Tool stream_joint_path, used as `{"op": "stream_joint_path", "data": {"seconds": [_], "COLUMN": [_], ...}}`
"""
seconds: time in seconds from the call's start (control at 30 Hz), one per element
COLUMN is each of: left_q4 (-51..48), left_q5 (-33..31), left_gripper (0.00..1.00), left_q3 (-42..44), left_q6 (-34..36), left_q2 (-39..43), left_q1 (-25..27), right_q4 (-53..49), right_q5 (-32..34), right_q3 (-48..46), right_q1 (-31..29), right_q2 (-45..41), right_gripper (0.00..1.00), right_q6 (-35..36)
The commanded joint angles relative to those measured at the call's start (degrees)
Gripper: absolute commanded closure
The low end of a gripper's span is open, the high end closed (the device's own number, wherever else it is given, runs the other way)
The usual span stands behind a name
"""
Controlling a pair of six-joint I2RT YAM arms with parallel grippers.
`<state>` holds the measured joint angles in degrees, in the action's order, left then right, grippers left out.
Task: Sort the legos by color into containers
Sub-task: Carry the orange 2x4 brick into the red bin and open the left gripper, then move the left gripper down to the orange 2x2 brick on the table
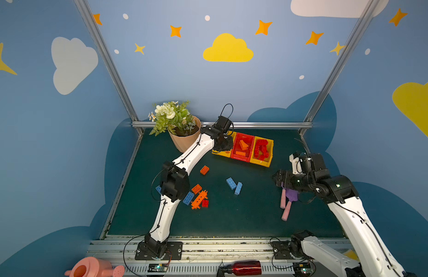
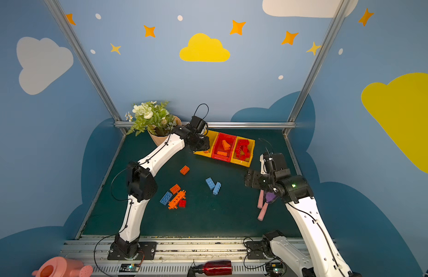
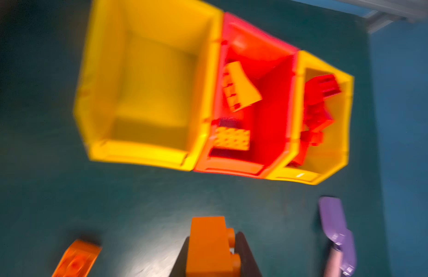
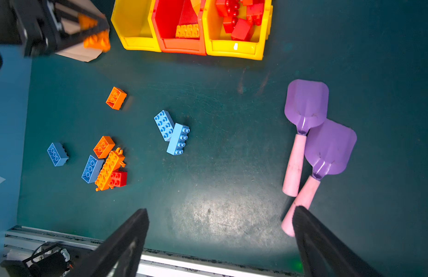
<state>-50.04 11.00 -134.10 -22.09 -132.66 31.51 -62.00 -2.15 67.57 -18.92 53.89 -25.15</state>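
My left gripper will next carry the orange lego (image 3: 208, 247) across from the empty yellow bin to above the red middle bin (image 3: 249, 117) and let it go, because orange bricks are there.
My left gripper (image 3: 213, 239) is shut on an orange lego (image 3: 208, 247), held above the mat just in front of the containers; the right wrist view shows this held lego (image 4: 96, 39) left of the bins. The left yellow bin (image 3: 141, 153) looks empty. The red middle bin (image 1: 243, 157) holds orange bricks, and the right yellow bin (image 1: 264, 163) holds red ones. Loose on the mat are an orange brick (image 1: 204, 170), two light blue bricks (image 1: 234, 185) and a mixed cluster (image 1: 198, 199). My right gripper (image 4: 220, 223) is open and empty at the right.
Two purple scoops (image 4: 306, 105) with pink handles lie beneath the right gripper. A peach flower pot (image 1: 184, 141) stands at the back left beside the left arm. A pink watering can (image 1: 88, 268) and a red bottle (image 1: 246, 268) lie off the mat in front.
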Motion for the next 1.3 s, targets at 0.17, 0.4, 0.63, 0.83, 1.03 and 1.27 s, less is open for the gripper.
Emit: {"op": "stream_joint_path", "data": {"seconds": [0.17,0.4,0.63,0.83,1.03,1.27], "left_q4": [8.72,26.93,32.98,31.76,23.28,20.68], "left_q5": [9.79,9.17,9.39,10.92,5.19,-3.76], "left_gripper": [0.9,0.86,0.18,0.09,0.05,0.02], "left_q3": [-20.35,-19.55,-21.86,-21.56,-7.75,26.71], "left_q6": [-0.93,-7.68,-10.62,-10.46,-4.24,5.57], "left_q2": [-16.3,-20.77,-24.74,-21.72,-8.06,14.25], "left_q1": [-0.53,-0.62,-0.66,-0.24,-0.04,-2.66], "right_q4": [-6.61,-11.86,-13.8,-13.51,-9.57,-3.81], "right_q5": [1.49,5.15,6.31,6.56,2.11,-4.95], "right_q3": [2.19,4.45,4.05,3.31,1.02,-3.98], "right_q1": [0.37,0.52,0.72,0.81,0.78,0.3], "right_q2": [-0.8,-2.33,-5.08,-6.16,-5.99,-5.9], "right_gripper": [0.08,0.08,0.08,0.08,0.08,0.08], "right_q6": [-0.52,-1.03,-3.27,-3.68,-3.68,-5.5]}}
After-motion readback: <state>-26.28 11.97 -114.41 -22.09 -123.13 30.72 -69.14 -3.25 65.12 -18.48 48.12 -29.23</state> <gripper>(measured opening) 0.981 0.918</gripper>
